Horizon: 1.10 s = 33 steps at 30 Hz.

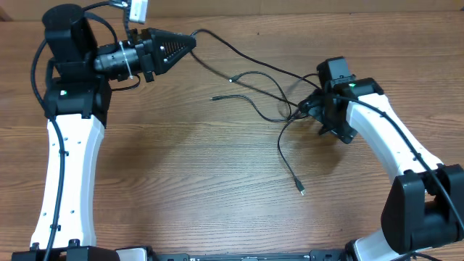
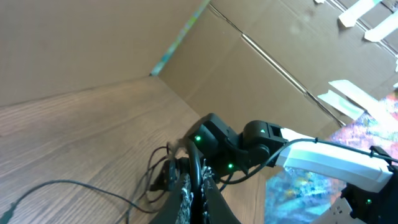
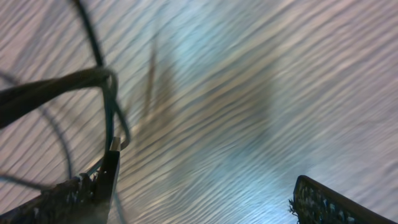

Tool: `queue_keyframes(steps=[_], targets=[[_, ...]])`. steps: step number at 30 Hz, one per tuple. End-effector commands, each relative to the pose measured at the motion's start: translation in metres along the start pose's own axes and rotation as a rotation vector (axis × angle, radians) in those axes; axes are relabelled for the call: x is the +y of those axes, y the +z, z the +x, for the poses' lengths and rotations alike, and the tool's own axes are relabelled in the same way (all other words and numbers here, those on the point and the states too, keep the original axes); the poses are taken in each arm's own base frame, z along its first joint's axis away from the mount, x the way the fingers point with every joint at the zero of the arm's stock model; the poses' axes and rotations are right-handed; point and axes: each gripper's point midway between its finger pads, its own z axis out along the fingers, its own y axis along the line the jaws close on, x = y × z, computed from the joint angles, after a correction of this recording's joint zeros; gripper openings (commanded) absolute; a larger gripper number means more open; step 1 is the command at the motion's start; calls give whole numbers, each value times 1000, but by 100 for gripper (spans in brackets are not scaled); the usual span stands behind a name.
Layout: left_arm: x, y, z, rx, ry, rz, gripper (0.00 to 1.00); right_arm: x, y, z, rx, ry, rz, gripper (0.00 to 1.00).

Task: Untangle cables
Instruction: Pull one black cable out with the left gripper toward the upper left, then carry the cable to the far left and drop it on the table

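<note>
The held cable runs into the tangle. The cable lifts away from it in my left gripper next, then comes down and is released over the tabletop's far corner (image 1: 20,58) beside this arm.
Several thin black cables (image 1: 254,98) lie loosely crossed on the wooden table, tangled near the right arm. One strand runs down to a pale tip (image 1: 301,191). Two loose plug ends lie at the middle (image 1: 232,78). My left gripper (image 1: 190,42) is shut on the end of one cable, which stretches right toward the tangle. In the left wrist view the cable (image 2: 200,163) sits between the closed jaws (image 2: 200,193). My right gripper (image 1: 325,116) is open at the tangle. In the right wrist view its fingers (image 3: 205,199) are wide apart, with cable strands (image 3: 109,106) against the left finger.
A white wrist camera sits at the back left on the left arm. Cardboard walls (image 2: 249,56) stand behind the table. The right arm (image 2: 323,155) shows in the left wrist view.
</note>
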Motion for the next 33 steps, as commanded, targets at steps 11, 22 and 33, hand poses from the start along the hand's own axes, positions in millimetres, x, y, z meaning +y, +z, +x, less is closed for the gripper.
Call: queue_keyframes(steps=[11,22,33], targets=[[69,-54,-16,-114,23,-441,4,-76,8,-37,14,157,140,100],[90,-118,-76,-247,193,-880,4,-110,12,-46,82,297,131,100],[30,-242,-186,-541,521,-1392,4,-110,12,-43,90,290,137,100]])
